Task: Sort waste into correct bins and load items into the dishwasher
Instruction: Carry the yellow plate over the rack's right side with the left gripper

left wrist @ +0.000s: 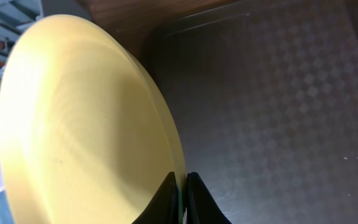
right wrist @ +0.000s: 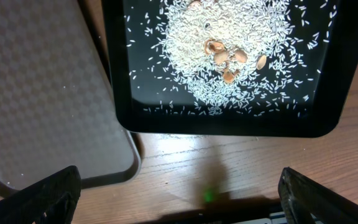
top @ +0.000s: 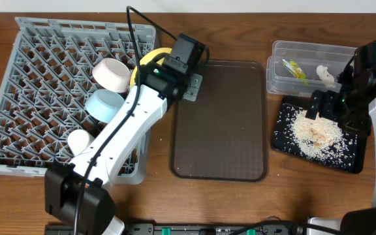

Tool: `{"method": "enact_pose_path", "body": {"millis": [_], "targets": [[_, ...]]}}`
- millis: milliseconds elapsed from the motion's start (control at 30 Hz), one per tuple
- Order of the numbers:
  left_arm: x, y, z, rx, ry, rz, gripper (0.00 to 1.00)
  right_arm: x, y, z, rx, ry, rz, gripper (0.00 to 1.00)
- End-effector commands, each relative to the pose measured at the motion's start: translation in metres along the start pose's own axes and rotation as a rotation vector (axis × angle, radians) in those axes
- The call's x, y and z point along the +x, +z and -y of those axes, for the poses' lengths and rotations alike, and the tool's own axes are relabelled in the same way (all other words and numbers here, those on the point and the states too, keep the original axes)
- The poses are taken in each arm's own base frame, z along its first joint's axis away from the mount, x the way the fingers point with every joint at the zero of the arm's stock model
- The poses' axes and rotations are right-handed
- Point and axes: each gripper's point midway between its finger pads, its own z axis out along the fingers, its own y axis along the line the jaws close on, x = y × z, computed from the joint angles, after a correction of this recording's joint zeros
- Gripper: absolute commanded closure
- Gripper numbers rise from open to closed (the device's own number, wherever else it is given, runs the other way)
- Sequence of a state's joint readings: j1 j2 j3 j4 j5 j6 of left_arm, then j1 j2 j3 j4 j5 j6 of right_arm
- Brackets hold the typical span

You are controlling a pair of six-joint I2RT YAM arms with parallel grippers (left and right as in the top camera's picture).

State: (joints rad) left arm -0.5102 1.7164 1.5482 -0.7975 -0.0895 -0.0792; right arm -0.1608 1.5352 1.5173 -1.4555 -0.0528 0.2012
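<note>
The open row beside the white bowl is to the left in the overhead view. I will swing my left gripper there next, turning it, and let go of the plate [top: 150, 57].
My left gripper [left wrist: 183, 186] is shut on the rim of the pale yellow plate [left wrist: 86, 118], held on edge at the right side of the grey dish rack [top: 38, 78]; the plate [top: 150, 57] shows beside the arm in the overhead view. A white bowl [top: 111, 74] and a light blue bowl [top: 104, 106] sit in the rack. My right gripper [right wrist: 179, 199] is open and empty above the black tray [right wrist: 229, 124], which holds the rice scraps [right wrist: 229, 56]. The clear tub [top: 305, 68] holds the green-and-yellow wrapper [top: 294, 68] and the white paper scrap [top: 326, 76]. The chopsticks are not in view.
The dark brown serving tray [top: 220, 124] lies between the rack and the black tray [top: 286, 140]. A few tan shell-like bits [right wrist: 225, 56] lie among the rice. A white rounded object [top: 80, 140] sits in the rack's front part.
</note>
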Motion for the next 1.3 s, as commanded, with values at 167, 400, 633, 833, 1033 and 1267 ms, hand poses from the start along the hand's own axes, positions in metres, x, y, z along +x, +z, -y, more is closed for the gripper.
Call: {"method": "enact_pose_path", "body": {"millis": [167,400,633,833,1033,1267], "targets": [[-0.001,-0.001,-0.003,0.098,-0.062,-0.013,0.93,-0.001,-0.005,-0.001,-0.007,0.001,0.015,0.01],[-0.009,-0.016,0.000,0.235,-0.125,0.015,0.92,-0.001,-0.005,-0.001,-0.007,0.001,0.015,0.01],[-0.033,-0.053,-0.018,0.467,-0.321,0.102,0.93,-0.001,-0.005,-0.001,-0.007,0.001,0.015,0.01],[-0.037,-0.064,-0.054,0.598,-0.479,0.112,0.93,-0.001,-0.005,-0.001,-0.007,0.001,0.015,0.01],[-0.037,-0.073,-0.089,0.647,-0.563,0.147,0.92,0.000,-0.005,-0.001,-0.007,0.002,0.012,0.01],[-0.034,-0.076,-0.117,0.668,-0.654,0.157,0.92,0.001,-0.005,0.000,-0.006,0.002,0.007,0.01]]}}
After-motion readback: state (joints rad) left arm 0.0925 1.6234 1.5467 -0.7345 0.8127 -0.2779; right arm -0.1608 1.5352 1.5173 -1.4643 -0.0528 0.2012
